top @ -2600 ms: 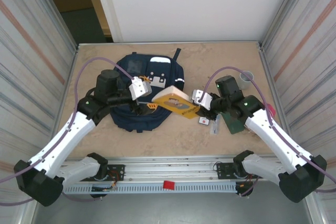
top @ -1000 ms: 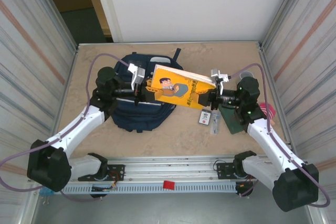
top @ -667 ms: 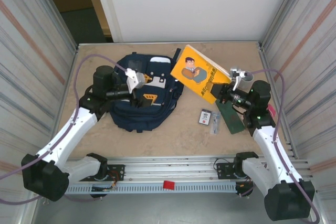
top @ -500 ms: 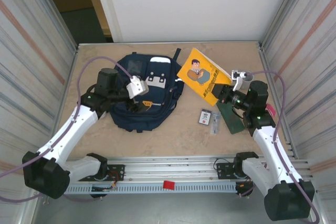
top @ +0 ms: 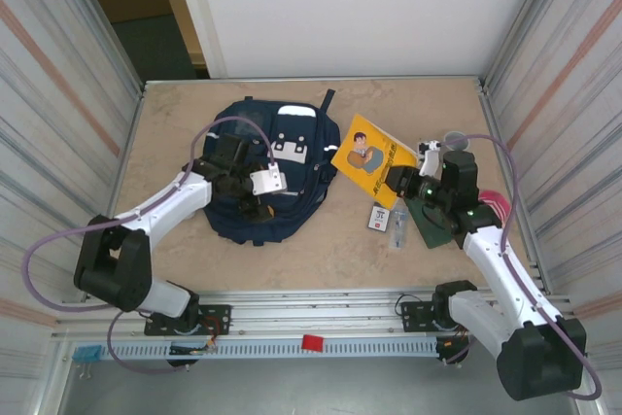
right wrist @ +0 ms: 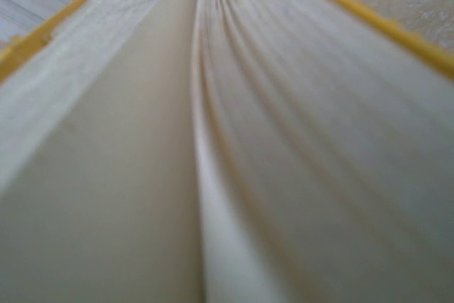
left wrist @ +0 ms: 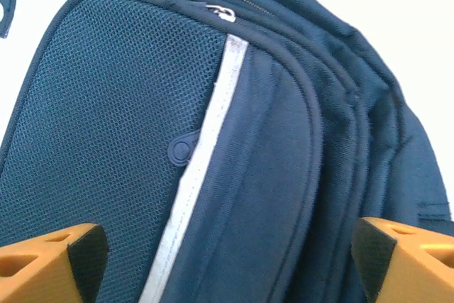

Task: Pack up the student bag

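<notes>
My left gripper's open fingers straddle the bag's dark piped rim below, beside the pale stripe [left wrist: 206,154], so it should lower and move slightly outward onto it next.
The student bag [top: 255,216], navy blue with white patches, lies flat at centre left of the table. My left gripper [top: 260,195] hovers low over its front, open; in the left wrist view its orange fingertips [left wrist: 48,262] stand wide apart over the mesh pocket and pale stripe [left wrist: 206,154], with nothing between them but fabric. A yellow book [top: 372,157] with a cartoon figure on its cover sits just right of the bag. My right gripper [top: 402,183] is shut on its near edge. The book's pale page edges [right wrist: 213,140] press close to the right wrist camera.
Near the right arm lie a small white card [top: 379,217], a thin pen-like item [top: 397,231] and a dark green notebook [top: 434,224]. A grey cup [top: 455,142] stands at the far right, with a red item [top: 499,203] by the wall. Ribbed walls close both sides.
The right gripper has swung the yellow book off the bag to the bag's right. The left gripper has opened and moved nearer and lower over the bag's front.
</notes>
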Motion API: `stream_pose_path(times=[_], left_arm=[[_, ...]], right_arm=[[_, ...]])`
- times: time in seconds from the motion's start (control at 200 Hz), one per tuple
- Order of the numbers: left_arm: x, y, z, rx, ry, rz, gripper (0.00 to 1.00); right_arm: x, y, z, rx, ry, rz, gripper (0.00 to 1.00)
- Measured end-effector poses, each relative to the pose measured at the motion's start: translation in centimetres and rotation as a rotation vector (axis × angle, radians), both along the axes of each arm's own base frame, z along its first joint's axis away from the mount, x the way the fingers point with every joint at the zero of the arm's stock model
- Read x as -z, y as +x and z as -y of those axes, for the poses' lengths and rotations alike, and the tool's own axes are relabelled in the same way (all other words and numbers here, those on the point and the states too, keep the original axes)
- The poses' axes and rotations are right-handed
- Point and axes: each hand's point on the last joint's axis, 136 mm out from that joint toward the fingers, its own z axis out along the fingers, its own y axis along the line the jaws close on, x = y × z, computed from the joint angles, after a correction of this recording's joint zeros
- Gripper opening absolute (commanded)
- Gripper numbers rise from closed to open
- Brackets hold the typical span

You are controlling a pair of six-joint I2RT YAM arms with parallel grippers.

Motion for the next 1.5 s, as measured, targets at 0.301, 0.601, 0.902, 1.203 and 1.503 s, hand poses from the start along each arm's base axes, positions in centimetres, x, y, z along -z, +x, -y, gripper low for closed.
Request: stream_pose_path(times=[0.301, 0.601, 0.902, 1.203, 1.503], left_arm=[[1.6, 1.2, 0.3, -0.005, 0.013, 0.0, 0.93], [2.6, 0.8, 0.1, 0.016, 0.037, -0.024, 0.94], [3.5, 1.7, -0.9, -0.034, 0.097, 0.014, 0.29], [-4.4, 1.6, 2.0, -0.223, -0.125, 0.107, 0.0], [-10.8, 3.2, 6.1, -0.537, -0.38, -0.069, 0.0]], right_arm=[[-0.2, -0.1, -0.5, -0.019, -0.019, 0.014, 0.0], [-0.4, -0.3, -0.2, -0.009, -0.023, 0.017, 0.0], [-0.9, -0.5, 0.2, 0.016, -0.032, 0.038, 0.0], [0.8, -0.1, 5.2, 0.252, -0.031, -0.077, 0.0], [2.2, -1.6, 8.5, 0.384, -0.032, -0.241, 0.0]])
